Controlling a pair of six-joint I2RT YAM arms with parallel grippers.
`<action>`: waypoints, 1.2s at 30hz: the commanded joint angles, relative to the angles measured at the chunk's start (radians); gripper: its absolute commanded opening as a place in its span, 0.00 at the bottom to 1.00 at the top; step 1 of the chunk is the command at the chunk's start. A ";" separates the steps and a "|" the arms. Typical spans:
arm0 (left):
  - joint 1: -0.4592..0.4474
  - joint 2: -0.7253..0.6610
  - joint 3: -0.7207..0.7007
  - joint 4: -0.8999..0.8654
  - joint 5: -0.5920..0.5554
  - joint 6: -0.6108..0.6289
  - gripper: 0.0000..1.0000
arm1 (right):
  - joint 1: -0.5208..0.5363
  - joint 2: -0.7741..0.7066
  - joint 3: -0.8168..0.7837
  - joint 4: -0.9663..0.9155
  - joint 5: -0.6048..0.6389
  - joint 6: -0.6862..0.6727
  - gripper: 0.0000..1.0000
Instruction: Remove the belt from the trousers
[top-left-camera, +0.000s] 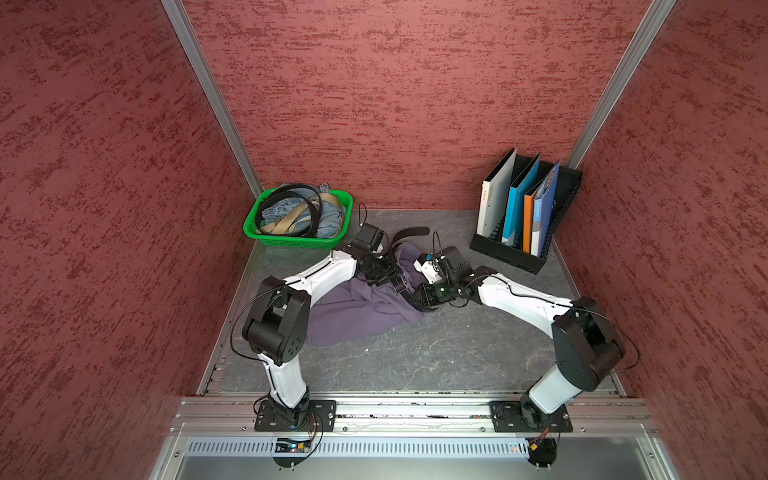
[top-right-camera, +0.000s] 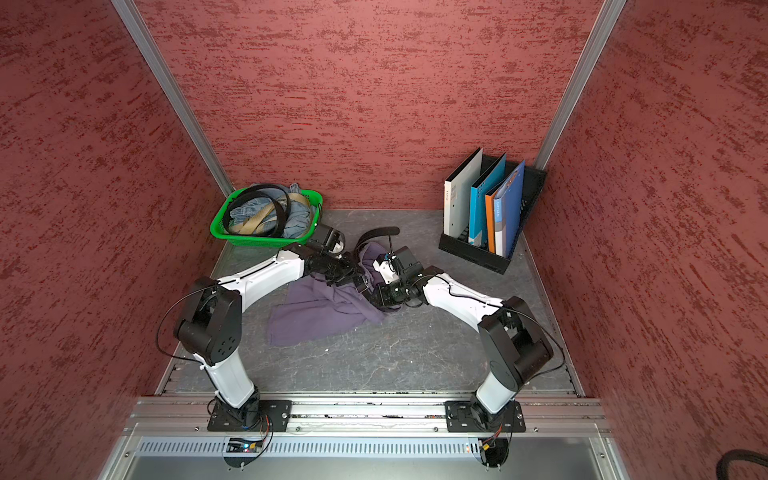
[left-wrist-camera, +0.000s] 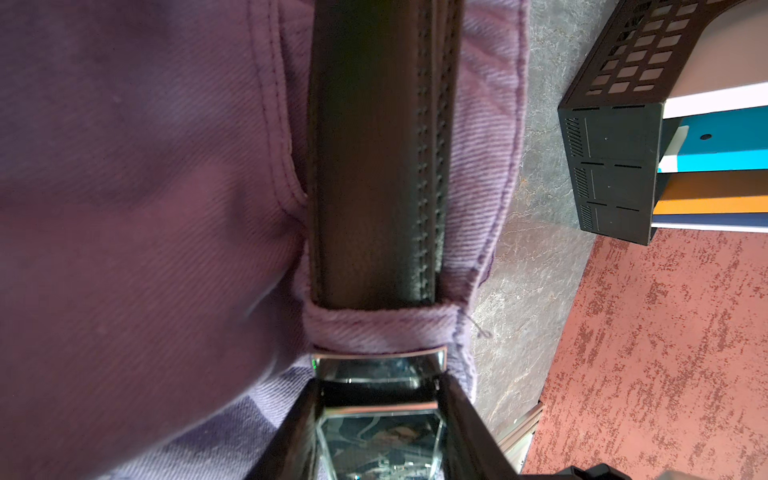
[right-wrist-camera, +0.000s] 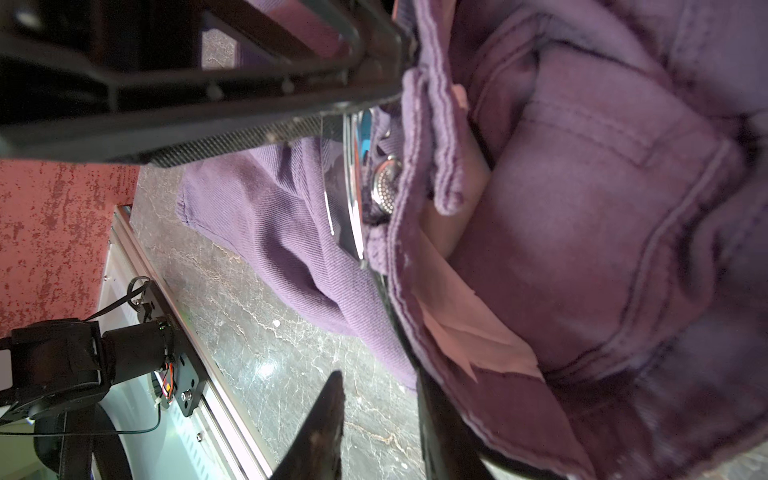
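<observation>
I will move my right gripper toward the waistband next and bring its open fingers astride the strap just past the belt loop (top-left-camera: 412, 301) (right-wrist-camera: 395, 310), since only table and a bit of the purple trousers show between them.
The purple trousers (top-left-camera: 357, 307) lie crumpled mid-table in both top views, and both grippers meet at their waistband. The black belt (left-wrist-camera: 365, 166) runs along the waistband and under a belt loop (left-wrist-camera: 382, 328). Its free end (top-left-camera: 409, 232) curls up behind the trousers. My left gripper (left-wrist-camera: 379, 386) is shut on the belt's silver buckle (left-wrist-camera: 378, 370), just outside that loop. My right gripper (right-wrist-camera: 380, 386) is open, with table and a bit of the purple trousers showing between its fingers. The waistband with its silver button (right-wrist-camera: 386, 183) drapes over the outer side of one finger (right-wrist-camera: 436, 415).
A green basket (top-left-camera: 297, 242) with a denim garment and other belts stands at the back left, close to the left arm. A black file rack (top-left-camera: 511, 254) with upright folders stands at the back right. Red walls close in three sides.
</observation>
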 joint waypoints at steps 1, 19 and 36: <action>0.011 -0.043 0.001 -0.019 -0.005 0.019 0.00 | -0.011 0.025 0.013 0.026 0.036 -0.014 0.31; 0.008 -0.047 -0.020 -0.015 -0.001 0.016 0.00 | -0.038 0.000 0.041 0.002 0.073 -0.028 0.32; 0.010 -0.039 -0.018 -0.010 -0.004 0.014 0.00 | -0.002 0.019 0.015 0.058 -0.058 0.019 0.32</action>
